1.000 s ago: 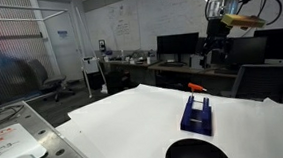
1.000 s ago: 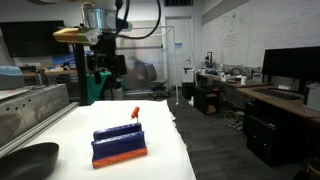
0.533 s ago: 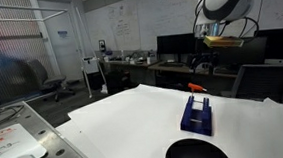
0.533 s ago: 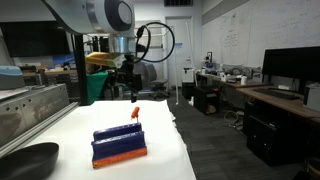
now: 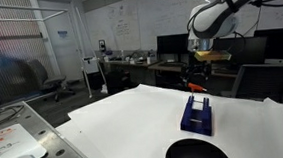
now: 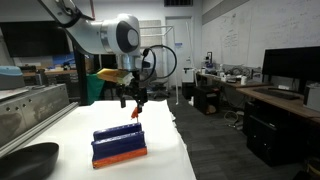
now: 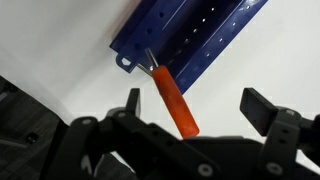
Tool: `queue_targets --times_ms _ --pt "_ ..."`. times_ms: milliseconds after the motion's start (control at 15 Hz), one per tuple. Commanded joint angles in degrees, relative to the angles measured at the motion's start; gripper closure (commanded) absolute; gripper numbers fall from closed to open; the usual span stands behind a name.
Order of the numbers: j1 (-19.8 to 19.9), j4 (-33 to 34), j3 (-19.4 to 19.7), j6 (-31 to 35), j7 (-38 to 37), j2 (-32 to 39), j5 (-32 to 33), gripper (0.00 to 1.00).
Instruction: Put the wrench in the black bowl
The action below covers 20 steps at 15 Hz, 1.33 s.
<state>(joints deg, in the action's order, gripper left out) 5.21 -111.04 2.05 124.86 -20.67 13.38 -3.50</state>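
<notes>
The gripper moves down a little around the wrench's orange-red handle (image 6: pixel 135 114) (image 7: pixel 176 104) next and closes from both sides, as it stands just below, between the open fingers.
The wrench (image 7: pixel 176 101), a slim orange-red tool, stands with its metal tip stuck in one end of the dark blue rack (image 7: pixel 190 40). It shows in both exterior views as an orange stub (image 5: pixel 196 86) (image 6: pixel 136 113) on the rack's far end. My gripper (image 7: pixel 197 105) hangs open just above it, with the handle between the fingers (image 7: pixel 262 108) and nearer the left one, touching neither. In both exterior views the gripper (image 5: pixel 199 78) (image 6: pixel 136 100) hovers right over the wrench. The black bowl (image 5: pixel 197 153) (image 6: pixel 28 160) sits at the near end of the white table.
The blue rack (image 5: pixel 195 114) (image 6: pixel 120 143) stands upright between the wrench end and the bowl. A metal frame (image 6: pixel 30 110) runs along one table side. Desks with monitors (image 5: pixel 174 49) stand behind the table.
The arm has swung in and come down from high beside the table to just above the wrench. The jaws have stayed open. Wrench, rack and bowl have not moved.
</notes>
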Motion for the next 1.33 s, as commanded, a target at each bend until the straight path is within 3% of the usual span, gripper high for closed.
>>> queue_targets --times_ms 0,67,133,267,800,867,933,1267 --pt "-1.11 2.0 1.56 2.13 -0.09 2.26 0.62 0.0" --pt "-1.09 2.03 1.72 2.25 -0.04 2.47 0.67 0.0" --pt "-1.11 1.93 1.86 2.59 -0.08 2.59 0.67 0.25" --pt "-1.16 1.54 2.12 2.47 -0.17 2.43 0.75 0.34" --pt "-1.1 0.34 2.2 2.55 0.18 1.29 -0.16 0.96" --pt "-1.07 -0.03 2.04 2.65 0.11 0.72 -0.87 0.99" --pt "-1.16 -0.43 1.86 2.74 0.01 -0.13 -1.44 0.95" --pt "-3.16 -2.97 0.72 1.6 -2.44 -10.67 -2.25 0.95"
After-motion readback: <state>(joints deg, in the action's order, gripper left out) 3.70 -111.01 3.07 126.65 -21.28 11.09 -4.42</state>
